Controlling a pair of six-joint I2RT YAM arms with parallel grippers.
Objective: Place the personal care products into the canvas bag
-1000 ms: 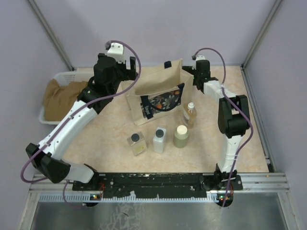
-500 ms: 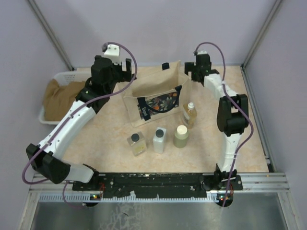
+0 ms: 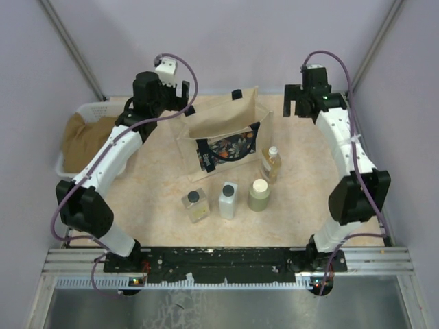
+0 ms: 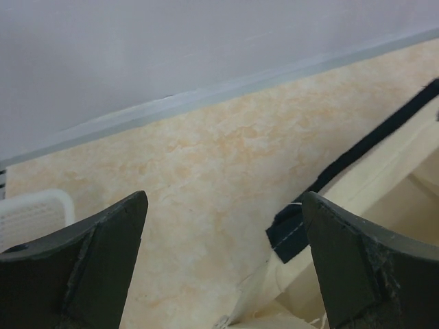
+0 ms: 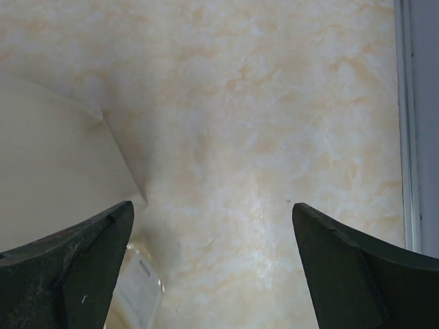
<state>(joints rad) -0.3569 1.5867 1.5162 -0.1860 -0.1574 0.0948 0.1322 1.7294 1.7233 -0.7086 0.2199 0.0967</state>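
Observation:
The robot's right gripper will next move back and to its left in the top view and lower around the body of the amber bottle (image 3: 272,163) (image 5: 137,291), since the bottle stands below there.
The canvas bag (image 3: 225,134) stands open-mouthed at the table's middle back, floral panel facing front. In front of it stand the personal care products: an amber bottle (image 3: 272,163), an olive-green bottle (image 3: 259,195), a white rectangular bottle (image 3: 228,199) and a clear square bottle (image 3: 195,205). My left gripper (image 3: 184,94) hangs open just behind the bag's left corner, holding nothing. The left wrist view shows that gripper (image 4: 224,199) over bare table beside the bag's navy handle (image 4: 357,154). My right gripper (image 3: 296,103) is open, right of the bag. In its wrist view it (image 5: 212,205) spans bare table, with the bag's side (image 5: 55,157) and the amber bottle (image 5: 137,291) at the left.
A white plastic basket (image 3: 86,110) holding brown cloth (image 3: 86,137) sits at the far left, its corner (image 4: 34,212) showing in the left wrist view. A metal frame rail (image 5: 410,123) borders the table on the right. Walls close in behind.
My right gripper has drawn back from the bag's right edge toward the right and rear. The left arm's elbow has shifted back and right. The bag and bottles stay put.

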